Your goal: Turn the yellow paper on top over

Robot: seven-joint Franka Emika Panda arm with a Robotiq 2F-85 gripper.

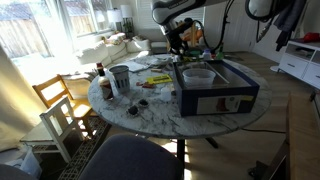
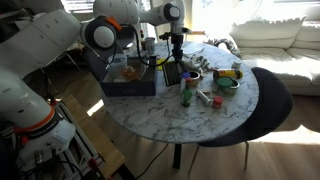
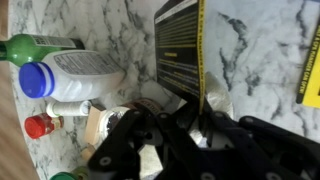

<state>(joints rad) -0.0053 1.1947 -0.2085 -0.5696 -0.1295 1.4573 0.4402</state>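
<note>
The robot's gripper will next move toward the other yellow piece and let go of the yellow paper with its dark side up, because bare marble is to the gripper's right in the wrist view.
The yellow paper (image 3: 200,50) hangs from my gripper (image 3: 200,122). In the wrist view it shows as a dark printed face with a bright yellow edge that runs down between the fingers. It is lifted above the marble table (image 3: 100,25). The fingers are closed on its edge. In both exterior views the gripper (image 1: 178,45) (image 2: 177,55) hovers over the middle of the round table beside the dark blue box (image 1: 215,95), and the held sheet (image 2: 172,72) dangles below it. Another yellow piece (image 3: 310,60) lies at the right edge of the wrist view.
A white bottle with a blue cap (image 3: 70,75), a green bottle (image 3: 35,45) and a red-capped item (image 3: 38,125) lie close to the gripper. A grey cup (image 1: 120,78) stands near the table edge. A wooden chair (image 1: 60,105) and a dark chair (image 2: 275,95) flank the table.
</note>
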